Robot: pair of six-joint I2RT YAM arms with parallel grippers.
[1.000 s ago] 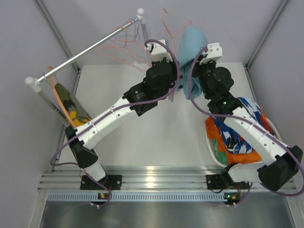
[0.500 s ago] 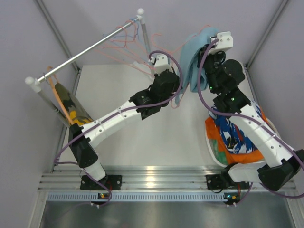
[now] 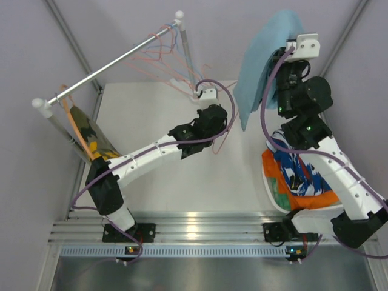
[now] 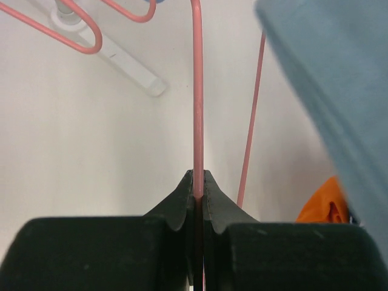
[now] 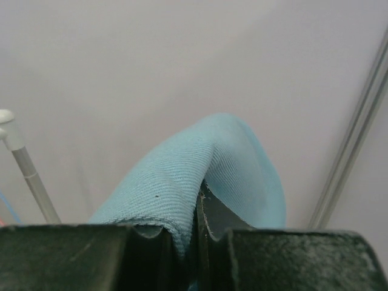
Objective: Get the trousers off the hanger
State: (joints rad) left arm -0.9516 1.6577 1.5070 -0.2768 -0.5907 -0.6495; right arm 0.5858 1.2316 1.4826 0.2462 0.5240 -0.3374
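I need to move my right gripper back and down over the basket, which is below and back of it, and let go of the trousers, because they are off the hanger.
My left gripper (image 3: 213, 115) is shut on the thin pink wire of a hanger (image 4: 197, 109) and holds it over the table; the wire also shows in the top view (image 3: 226, 132). My right gripper (image 3: 293, 50) is raised at the back right, shut on a fold of the light blue trousers (image 3: 260, 66), which hang free from it, apart from the hanger. The right wrist view shows the fold (image 5: 182, 176) pinched between the jaws. Olive camouflage and yellow trousers (image 3: 91, 136) hang on the rack at the left.
A basket (image 3: 268, 188) at the right holds orange (image 3: 315, 199), blue-and-white (image 3: 300, 170) and mint green clothes. A metal rack rod (image 3: 115, 60) runs along the back left with several empty pink hangers (image 3: 160, 63). Its white post (image 3: 185, 51) stands beside my left gripper.
My right gripper has lifted the light blue trousers up and to the right, off the hanger. My left gripper has drawn the hanger nearer and lower.
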